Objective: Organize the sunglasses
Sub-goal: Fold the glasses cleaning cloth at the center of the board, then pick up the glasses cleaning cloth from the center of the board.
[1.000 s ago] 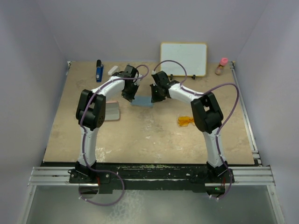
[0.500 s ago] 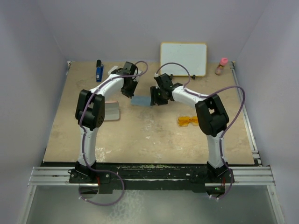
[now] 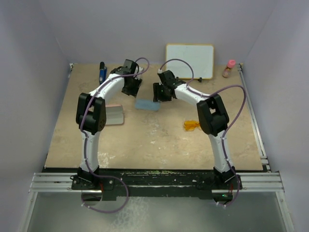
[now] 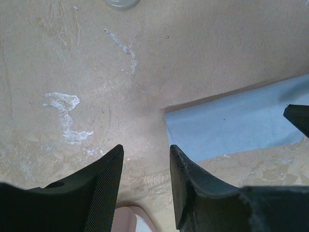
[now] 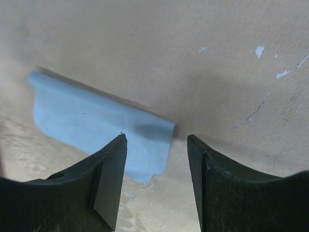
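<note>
The cloth's far corner (image 3: 159, 102) at the cloth's end away from the pink case (image 3: 115, 114) shows between the open fingers, so my right gripper lowers onto it next.
The orange-amber sunglasses (image 3: 191, 126) lie on the table right of centre, partly hidden by my right arm's elbow. The light blue cloth (image 3: 147, 104) lies flat between both grippers. It also shows in the left wrist view (image 4: 231, 125) and the right wrist view (image 5: 96, 123). The pink case (image 3: 115, 114) lies to the left, and its corner shows in the left wrist view (image 4: 131, 220). My left gripper (image 3: 129, 90) (image 4: 145, 154) is open and empty, just left of the cloth. My right gripper (image 3: 158, 94) (image 5: 157, 140) is open and empty above the cloth's right edge.
A whiteboard (image 3: 189, 61) leans at the back wall. A blue object (image 3: 102, 73) lies at the back left. A pink-capped bottle (image 3: 230, 68) stands at the back right. The table's raised edge rail (image 3: 253, 121) runs along the right side.
Both grippers have drawn back from the cloth toward the far side, the left one up and to the left. The cloth stays flat on the table.
</note>
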{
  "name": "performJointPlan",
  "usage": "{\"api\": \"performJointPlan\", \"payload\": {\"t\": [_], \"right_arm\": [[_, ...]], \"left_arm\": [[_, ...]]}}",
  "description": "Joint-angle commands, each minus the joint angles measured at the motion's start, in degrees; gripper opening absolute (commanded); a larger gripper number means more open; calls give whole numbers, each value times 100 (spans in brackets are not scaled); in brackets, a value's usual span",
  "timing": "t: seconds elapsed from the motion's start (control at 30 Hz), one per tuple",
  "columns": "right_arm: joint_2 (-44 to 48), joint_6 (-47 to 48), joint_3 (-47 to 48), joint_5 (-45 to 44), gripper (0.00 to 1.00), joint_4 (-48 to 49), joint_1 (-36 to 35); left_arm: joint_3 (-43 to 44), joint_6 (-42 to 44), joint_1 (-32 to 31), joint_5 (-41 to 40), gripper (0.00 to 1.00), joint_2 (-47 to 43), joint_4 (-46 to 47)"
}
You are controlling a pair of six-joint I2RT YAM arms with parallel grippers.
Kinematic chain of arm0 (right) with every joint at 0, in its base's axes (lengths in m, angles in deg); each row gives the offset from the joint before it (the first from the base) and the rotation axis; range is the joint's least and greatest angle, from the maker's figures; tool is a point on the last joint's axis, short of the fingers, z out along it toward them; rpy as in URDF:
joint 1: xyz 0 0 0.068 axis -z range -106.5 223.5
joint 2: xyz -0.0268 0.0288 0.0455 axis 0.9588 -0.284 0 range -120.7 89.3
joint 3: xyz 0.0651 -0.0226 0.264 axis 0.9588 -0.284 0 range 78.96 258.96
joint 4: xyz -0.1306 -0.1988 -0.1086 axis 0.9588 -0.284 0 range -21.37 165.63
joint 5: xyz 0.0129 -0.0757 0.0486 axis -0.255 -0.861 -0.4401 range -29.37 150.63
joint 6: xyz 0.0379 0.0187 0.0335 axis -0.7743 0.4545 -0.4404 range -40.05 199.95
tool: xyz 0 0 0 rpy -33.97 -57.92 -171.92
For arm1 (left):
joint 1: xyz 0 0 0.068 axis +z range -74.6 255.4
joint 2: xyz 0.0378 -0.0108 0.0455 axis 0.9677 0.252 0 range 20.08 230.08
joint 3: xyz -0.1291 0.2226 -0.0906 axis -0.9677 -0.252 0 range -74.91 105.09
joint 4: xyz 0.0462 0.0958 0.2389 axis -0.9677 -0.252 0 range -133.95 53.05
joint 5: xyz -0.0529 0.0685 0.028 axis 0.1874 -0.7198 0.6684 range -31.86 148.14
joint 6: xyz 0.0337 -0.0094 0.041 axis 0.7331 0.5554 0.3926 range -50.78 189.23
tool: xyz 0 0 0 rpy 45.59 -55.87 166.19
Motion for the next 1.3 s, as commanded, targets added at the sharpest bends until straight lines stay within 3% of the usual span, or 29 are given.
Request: {"api": "performJointPlan", "payload": {"t": [0.0, 0.7, 1.0, 1.17, 1.27], "right_arm": [[-3, 93, 90, -132, 57, -106, 36], [-155, 49, -203, 662, 53, 297, 37], [-280, 31, -177, 726, 26, 309, 40], [-310, 21, -167, 656, 0, 287, 36], [-332, 4, -151, 640, 0, 293, 36]], "left_arm": [[234, 49, 157, 117, 48, -142, 14], [371, 15, 180, 345, 48, 12, -23], [471, 142, 179, 616, 50, 269, 10], [518, 188, 182, 724, 53, 392, 12], [590, 200, 175, 724, 55, 505, -13]]}}
